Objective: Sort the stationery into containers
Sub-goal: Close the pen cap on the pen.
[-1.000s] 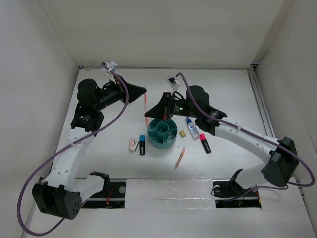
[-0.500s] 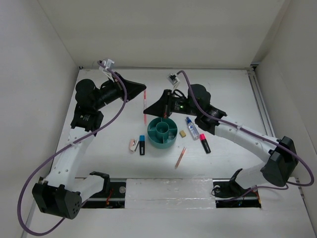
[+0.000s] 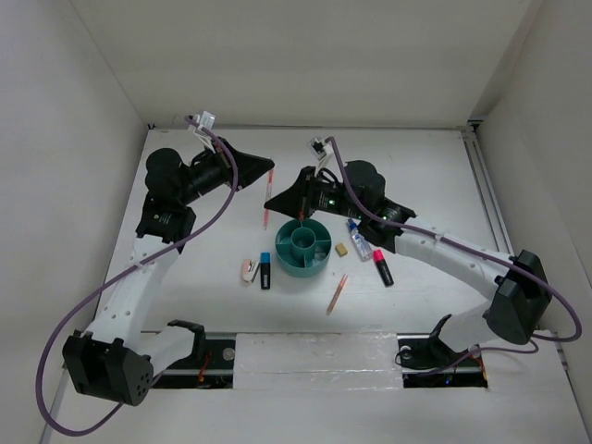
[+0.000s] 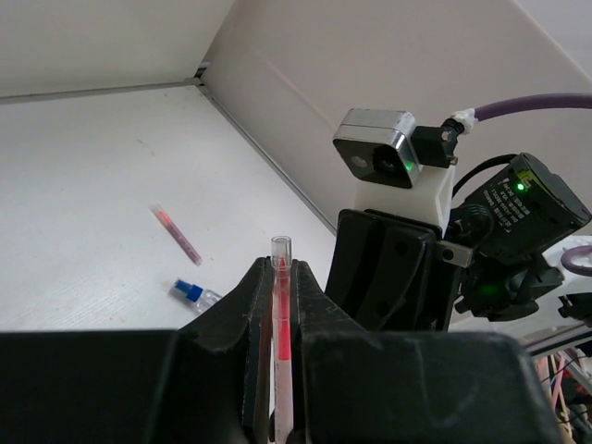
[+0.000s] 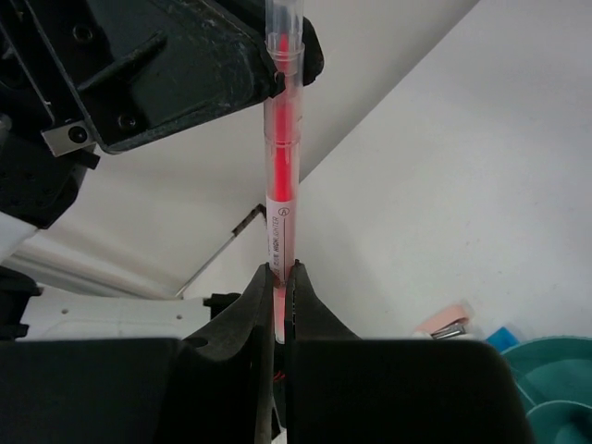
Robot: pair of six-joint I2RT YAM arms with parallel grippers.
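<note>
The organizer's empty middle cup (image 3: 303, 241) (image 5: 566, 425) is below my right gripper, to its right in the top view. My right gripper will next move over, lower the highlighter into the cup and let it go.
A thin pinkish-orange highlighter (image 3: 267, 199) with a clear end hangs in the air left of the teal organizer (image 3: 303, 246). Both grippers are shut on it. My left gripper (image 3: 270, 172) pinches its far end; the left wrist view shows the highlighter (image 4: 281, 319) tight between the jaws of the left gripper (image 4: 280, 277). My right gripper (image 3: 271, 207) clamps the lower part, and the highlighter (image 5: 282, 176) rises from the right gripper (image 5: 283, 277). On the table lie a second highlighter (image 3: 337, 293), a blue-capped marker (image 3: 265, 270), a pink-capped marker (image 3: 382, 266), the bottle (image 3: 359, 239), the eraser (image 3: 341, 249) and a white-pink piece (image 3: 250, 269).
White walls close the table at the back and on both sides. The two arms reach towards each other over the table's middle, with purple cables looping beside them. A rail (image 3: 314, 356) runs along the right edge. The organizer's rim (image 5: 546, 398) shows at the right wrist view's lower right.
My right gripper has shifted slightly up and to the left with the highlighter's lower part, tilting the highlighter a little. The left gripper has barely moved. Both stay shut.
</note>
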